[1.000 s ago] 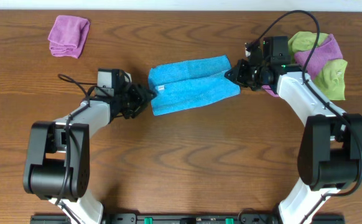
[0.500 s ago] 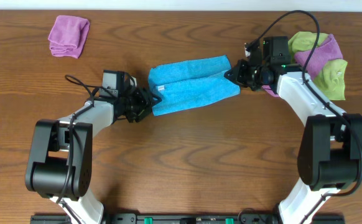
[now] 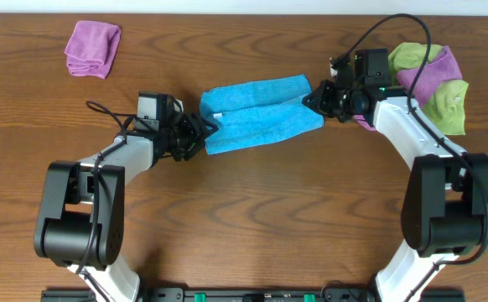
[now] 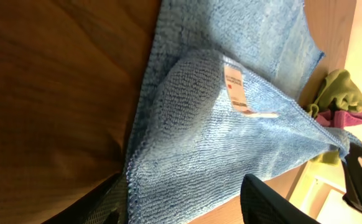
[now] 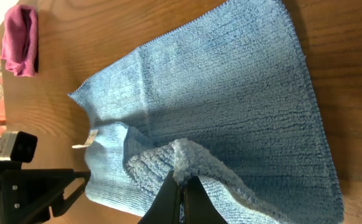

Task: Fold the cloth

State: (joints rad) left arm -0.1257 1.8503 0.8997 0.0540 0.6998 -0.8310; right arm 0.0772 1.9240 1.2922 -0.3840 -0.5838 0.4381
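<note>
I need to move my left gripper outward next until its open fingers are on both sides of the raised corner by the white tag [image 3: 211, 116] [image 4: 204, 66], then close it on that fold.
The blue cloth [image 3: 256, 113] lies partly folded lengthwise on the wooden table between my two arms. My left gripper [image 3: 200, 134] is at its left end. In the left wrist view the cloth [image 4: 231, 143], with a white tag, lies between the open fingers [image 4: 187, 205], which straddle its near corner. My right gripper [image 3: 311, 99] is at the cloth's right end. In the right wrist view its fingers [image 5: 182, 186] are shut on a raised bunch of the cloth's edge [image 5: 231, 93].
A folded pink cloth [image 3: 93, 48] lies at the far left. A pile of green and purple cloths [image 3: 437, 80] lies at the far right, just behind my right arm. It also shows in the left wrist view [image 4: 336, 99].
My left gripper has moved right, onto the cloth's left corner. The right gripper and its hold have not moved.
</note>
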